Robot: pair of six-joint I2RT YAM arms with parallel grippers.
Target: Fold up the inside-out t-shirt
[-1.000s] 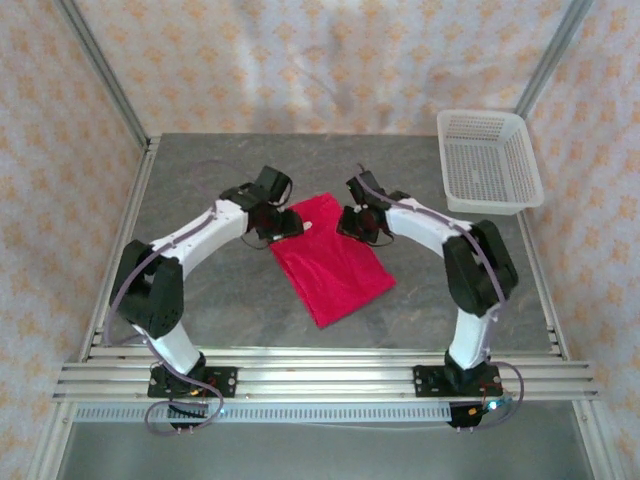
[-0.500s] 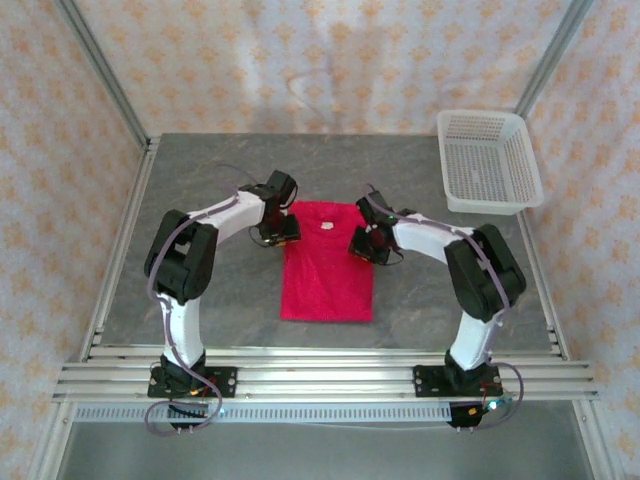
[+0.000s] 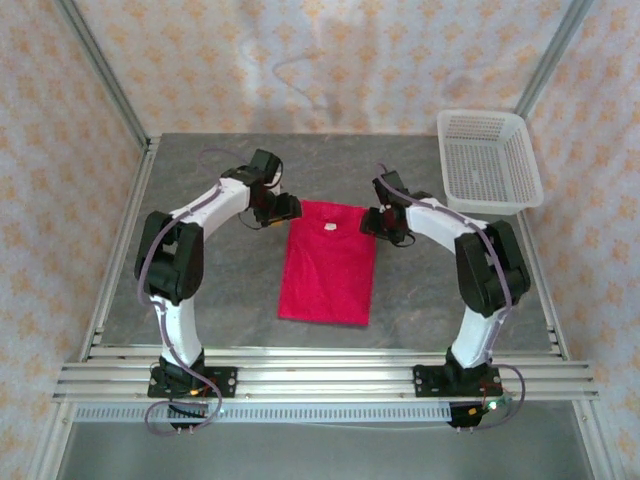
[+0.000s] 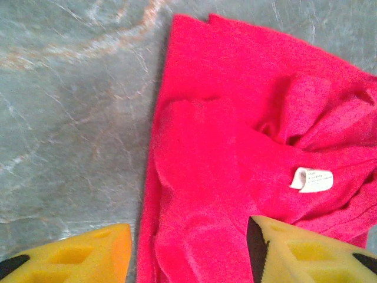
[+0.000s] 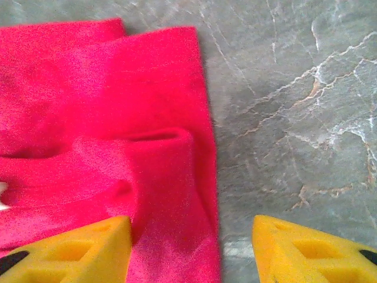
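The top of the raised fold by the shirt's side edge [image 5: 177,177] offers cloth to pinch, so my right gripper, above it, needs to lower its open fingers around the top of the fold next.
The inside-out t-shirt [image 3: 328,262] is bright red and lies flat as a narrow upright rectangle in the middle of the grey table. Its small white tag [image 4: 311,180] sits near the far edge. My left gripper [image 3: 285,210] hovers at the shirt's far left corner. In the left wrist view, the left gripper [image 4: 188,256] is open, its yellow fingers [image 4: 76,256] straddling the shirt's [image 4: 235,147] side edge. My right gripper [image 3: 372,220] is at the far right corner. Seen from the right wrist, the right gripper [image 5: 191,250] is open over the shirt's [image 5: 106,118] right edge, nothing pinched.
A white mesh basket [image 3: 488,160] stands at the back right corner of the table. Metal frame posts [image 3: 100,70] rise at the back corners and aluminium rails [image 3: 320,378] run along the near edge. Bare grey stone [image 3: 210,290] lies on both sides of the shirt.
The shirt swung from a slanted lie to a straight one. Both grippers then opened, let go of its far edge and drew slightly outward to the corners.
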